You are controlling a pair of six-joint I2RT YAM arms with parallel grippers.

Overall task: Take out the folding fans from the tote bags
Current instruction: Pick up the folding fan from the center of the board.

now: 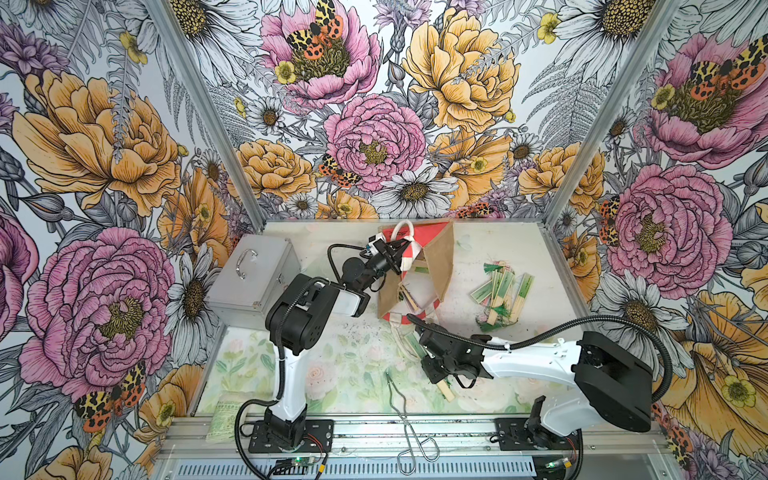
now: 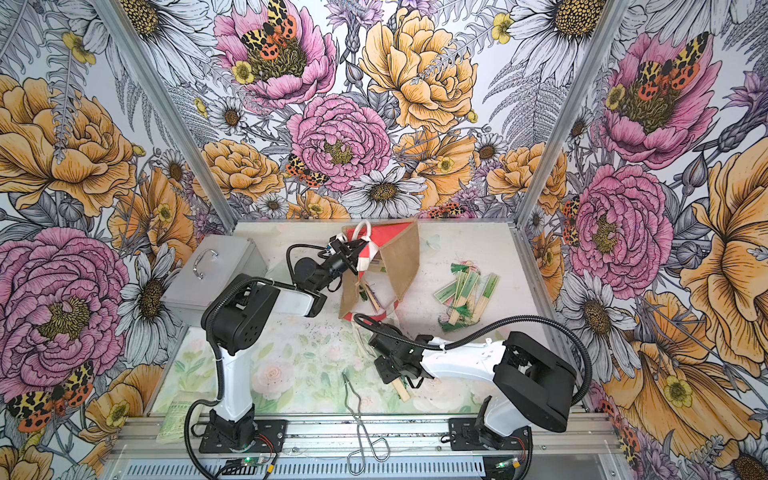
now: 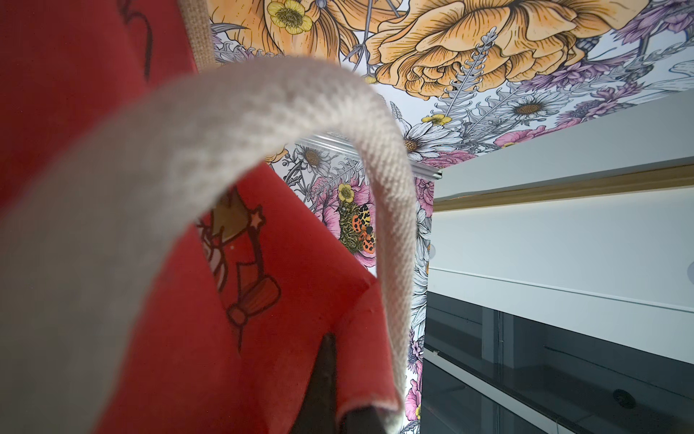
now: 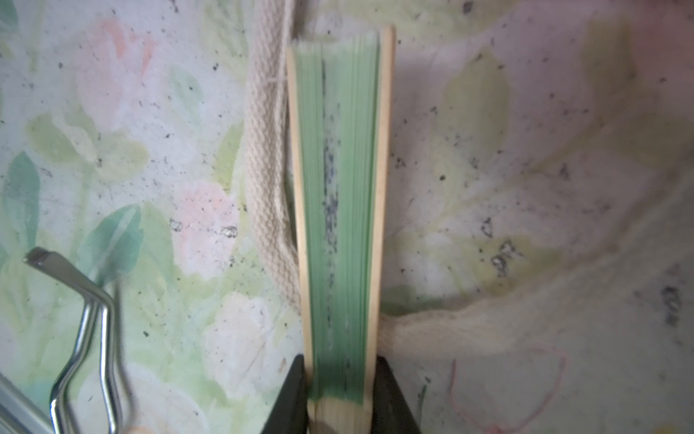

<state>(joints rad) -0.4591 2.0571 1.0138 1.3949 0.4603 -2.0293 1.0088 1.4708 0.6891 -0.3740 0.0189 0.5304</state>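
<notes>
I next need to move my right gripper up and outward and release the green folding fan onto the fans piled together beside the bag.
The tote bag [image 1: 438, 257] [image 2: 403, 257] lies tipped over at the back middle of the table, its mouth facing the front. My left gripper [image 1: 400, 249] [image 2: 360, 250] is shut on the bag's red-and-white edge by a white handle [image 3: 263, 112], with red cloth [image 3: 169, 338] pinched in the jaws [image 3: 345, 398]. In front of the bag's mouth, my right gripper [image 1: 432, 368] [image 2: 388, 368] [image 4: 340, 375] is shut on a green folding fan [image 4: 340, 188] [image 1: 417, 344]. That fan lies over the bag's other handle [image 4: 263, 150]. More fans [image 1: 409, 297] show inside the bag. Several lie piled [image 1: 503, 291] [image 2: 467, 291] to its right.
A grey metal case [image 1: 253, 278] stands at the back left beside my left arm. Metal tongs [image 1: 405, 411] [image 4: 90, 319] lie at the front middle, close to the held fan's wooden end. A pale green packet [image 1: 224, 419] rests at the front left edge.
</notes>
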